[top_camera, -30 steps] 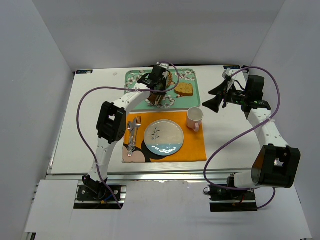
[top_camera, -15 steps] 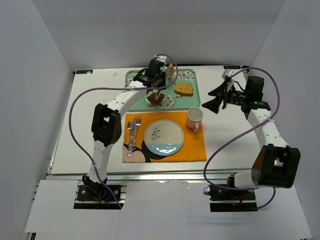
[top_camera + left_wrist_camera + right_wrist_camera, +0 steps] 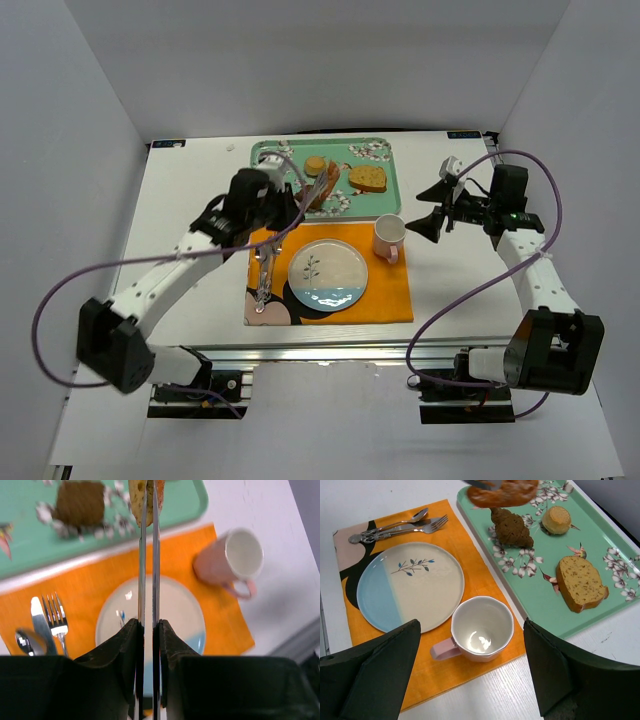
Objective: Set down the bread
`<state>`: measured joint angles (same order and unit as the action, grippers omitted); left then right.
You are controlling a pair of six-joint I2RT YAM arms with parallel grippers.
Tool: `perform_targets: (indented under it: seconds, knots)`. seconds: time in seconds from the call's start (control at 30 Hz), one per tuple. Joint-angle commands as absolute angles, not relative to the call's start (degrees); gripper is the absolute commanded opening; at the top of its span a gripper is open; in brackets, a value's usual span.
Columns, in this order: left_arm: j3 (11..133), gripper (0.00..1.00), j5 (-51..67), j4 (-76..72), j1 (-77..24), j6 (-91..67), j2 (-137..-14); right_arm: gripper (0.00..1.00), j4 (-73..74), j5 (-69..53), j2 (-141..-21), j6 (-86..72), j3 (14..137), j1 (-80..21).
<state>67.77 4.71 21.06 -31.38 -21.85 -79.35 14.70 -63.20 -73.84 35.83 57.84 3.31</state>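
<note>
The plate is still empty, so I will pull my left gripper back from the tray, lower it over the plate's cream-colored part and let go of the bread there.
The bread is a narrow golden-tan slice gripped between the tips of the long thin metal tongs held in my left gripper. It hangs in the air over the near edge of the teal tray, just beyond the plate. In the left wrist view the bread sits at the tips of the tongs, with the left gripper shut on them above the plate. It shows blurred in the right wrist view. My right gripper is open and empty, right of the cup.
The tray holds a wider toast slice, a small round bun and a dark brown pastry. The plate, the pink cup and the cutlery lie on an orange placemat.
My left arm has pulled back from over the tray toward the near left, carrying the bread up off the tray to its near edge. The right arm has barely moved.
</note>
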Motion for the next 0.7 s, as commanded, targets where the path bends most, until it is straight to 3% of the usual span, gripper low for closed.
perform_targets:
  seconds: [0.0,0.2,0.43,0.53,0.67]
  knots:
    - [58.66,0.0,9.75,19.86,-31.82,-23.55,-69.03,0.87,17.22,-64.51,-73.12,40.95,57.48,2.99]
    - [50.37,0.0,10.28,23.99,-33.04,-24.52,-62.41,0.87,19.07,-64.07,-74.97,41.75,58.88,1.85]
    - [49.04,0.0,8.62,27.68,-39.54,-23.21,-65.47,0.87,19.69,-62.76,-75.67,41.66,60.38,0.53]
    - [48.96,0.03,6.86,29.0,-42.09,-22.5,-67.67,0.87,19.86,-62.4,-75.5,41.57,60.29,0.35]
    - [49.22,0.2,4.84,30.06,-43.94,-22.06,-69.08,0.87,20.13,-62.14,-75.15,41.57,60.03,0.35]
